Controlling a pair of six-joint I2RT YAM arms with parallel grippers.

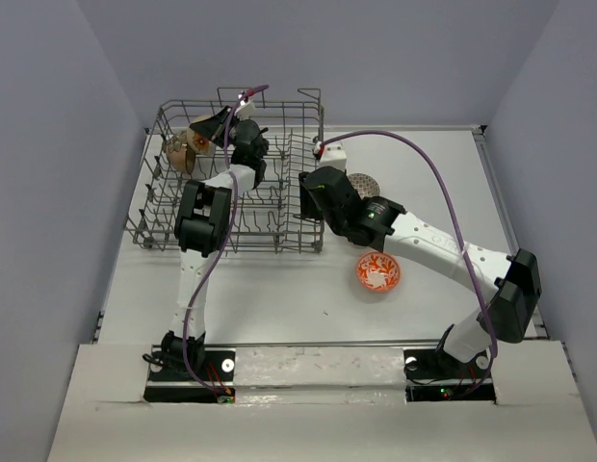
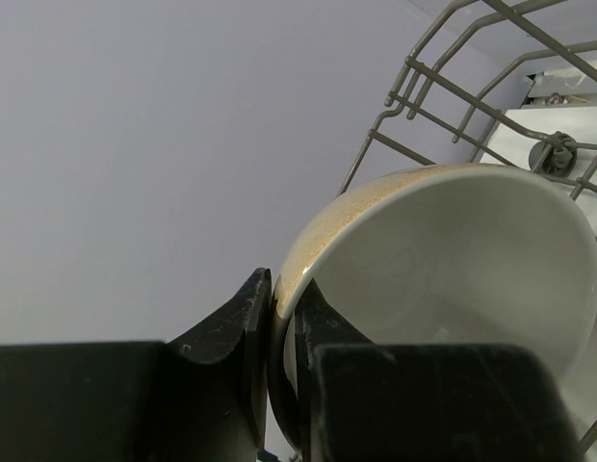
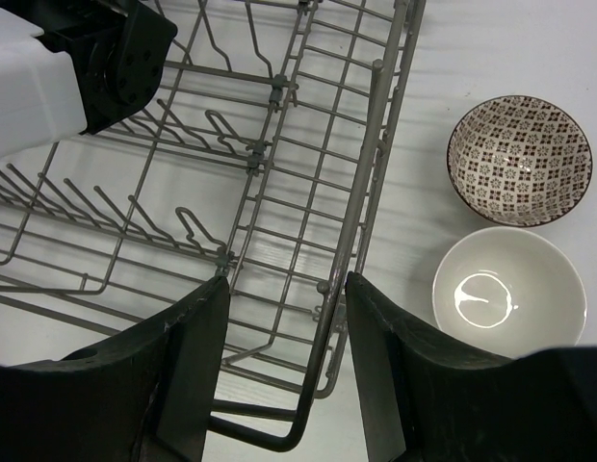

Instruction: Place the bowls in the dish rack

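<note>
The brown bowl is already on edge, so my left gripper will next lower slightly, set it on the dish rack's wires (image 1: 207,152) beside the racked bowl and release its rim.
The grey wire dish rack (image 1: 279,226) stands at the far left of the table. My left gripper (image 1: 212,125) is inside its far left corner, shut on the rim of the brown bowl with cream inside (image 1: 180,145). The left wrist view shows that bowl (image 2: 453,260) tilted on edge between my fingers (image 2: 282,318). My right gripper (image 1: 310,195) is open and hovers over the rack's right side wall (image 3: 361,241), its jaws astride the wire (image 3: 287,289). A brown-patterned bowl (image 3: 519,159) and a white bowl (image 3: 507,287) sit on the table just right of the rack. The orange-red bowl (image 1: 377,272) lies nearer.
The brown-patterned bowl (image 1: 365,182) is partly hidden by my right arm in the top view. My left arm's wrist (image 3: 87,67) hangs over the rack's tines. Grey walls close in the table (image 1: 279,289) on the left, back and right.
</note>
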